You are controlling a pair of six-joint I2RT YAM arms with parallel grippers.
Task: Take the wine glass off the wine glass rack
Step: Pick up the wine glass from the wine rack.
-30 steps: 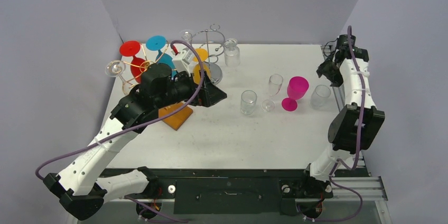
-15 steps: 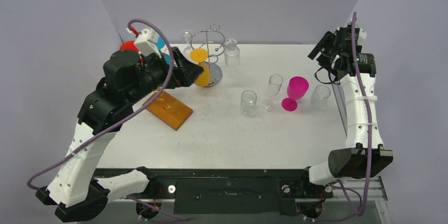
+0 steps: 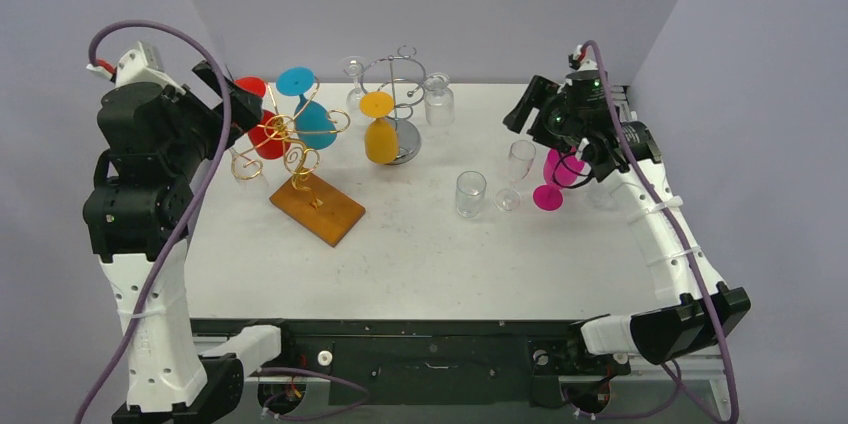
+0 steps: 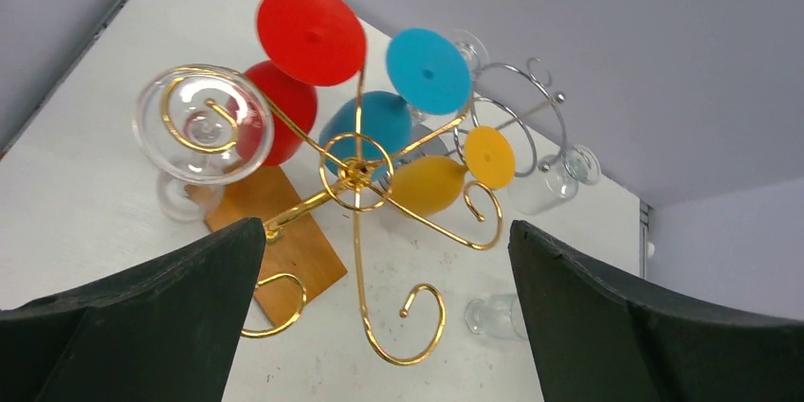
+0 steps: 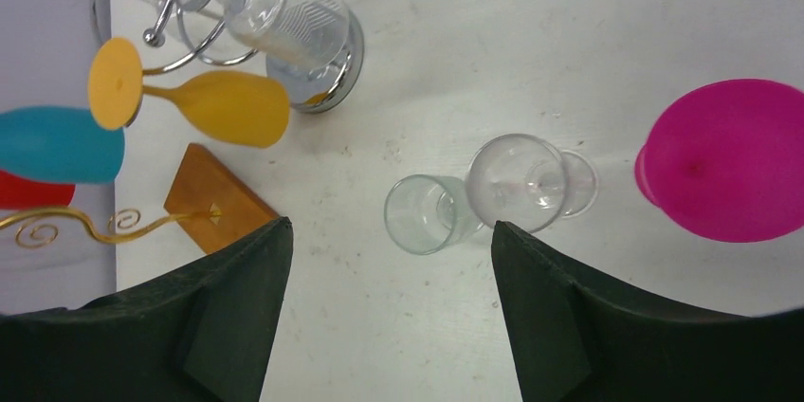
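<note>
I should next tilt my left gripper down and left in the top view onto the clear glass's round foot (image 4: 202,125), as the foot's outer edge sticks out past the rack's gold curl.
A gold wire rack (image 3: 300,156) on a wooden base (image 3: 318,209) stands at the back left. A red glass (image 3: 262,131), a blue glass (image 3: 312,118) and a clear glass (image 3: 243,160) hang from it upside down. The left wrist view shows the rack (image 4: 357,174) from above, with the clear glass (image 4: 194,132), red glass (image 4: 308,32) and blue glass (image 4: 429,70). My left gripper (image 3: 220,82) (image 4: 384,227) is open and empty, raised high to the left of the rack. My right gripper (image 3: 530,104) (image 5: 391,227) is open and empty above the table's middle right.
A silver rack (image 3: 400,84) at the back holds an orange glass (image 3: 380,139) and clear glasses (image 3: 437,99). A tumbler (image 3: 470,192), a clear stemmed glass (image 3: 519,159) and a magenta glass (image 3: 560,169) stand on the table at right, below my right gripper.
My left arm has swung up and to the left, off the gold rack, and all its glasses now show. My right arm has moved from the far right corner towards the standing glasses.
</note>
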